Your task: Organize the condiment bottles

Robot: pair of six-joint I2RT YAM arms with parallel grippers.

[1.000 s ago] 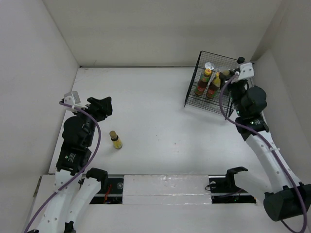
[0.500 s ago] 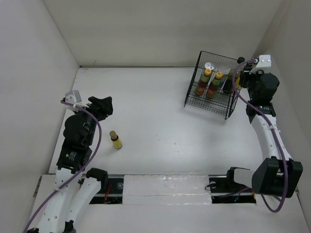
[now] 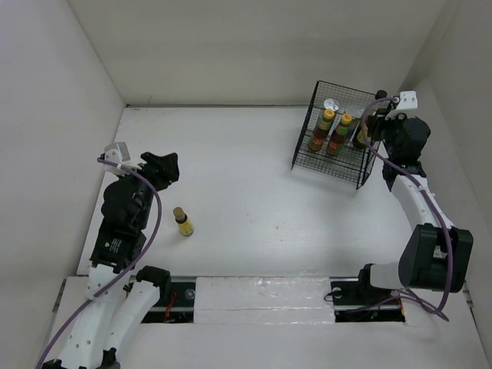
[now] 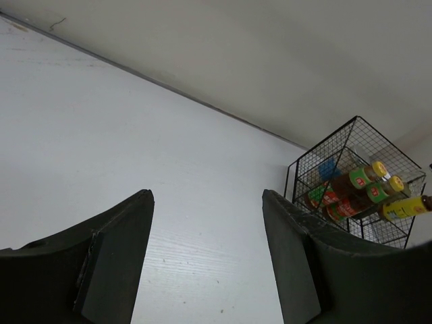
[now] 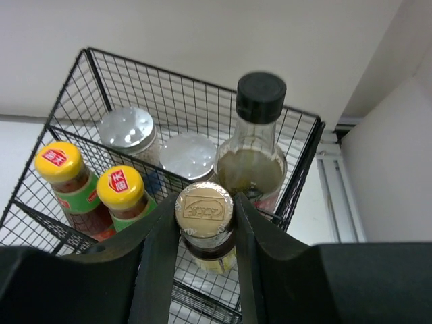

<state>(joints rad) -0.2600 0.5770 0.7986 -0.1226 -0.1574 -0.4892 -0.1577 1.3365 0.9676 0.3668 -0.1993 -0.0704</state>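
My right gripper should next lower beside the yellow-capped red sauce bottles, as the wire bottom in the basket's near section is still free.
My right gripper (image 5: 204, 202) is shut on a tiny yellow bottle with a gold cap (image 5: 204, 237), holding it upright inside the near right part of the black wire basket (image 5: 302, 177). In the basket stand two silver-lidded shakers (image 5: 126, 128) (image 5: 186, 156), a dark black-capped bottle (image 5: 255, 145) and two yellow-capped red sauce bottles (image 5: 66, 177) (image 5: 123, 192). In the top view the right gripper (image 3: 364, 129) is at the basket's right side. A second tiny yellow bottle (image 3: 183, 221) stands alone on the table. My left gripper (image 3: 165, 167) is open and empty, a little behind and left of it.
The basket (image 3: 332, 134) stands at the table's far right, close to the right wall (image 3: 453, 131). White walls enclose the table on the left, back and right. In the left wrist view the basket (image 4: 358, 179) shows far off at the right edge, beyond my right finger (image 4: 287, 250).
My right arm has folded back toward the right wall, the wrist swinging right then slightly left, with the gripper still at the basket holding the bottle. The left arm and the lone bottle have not moved.
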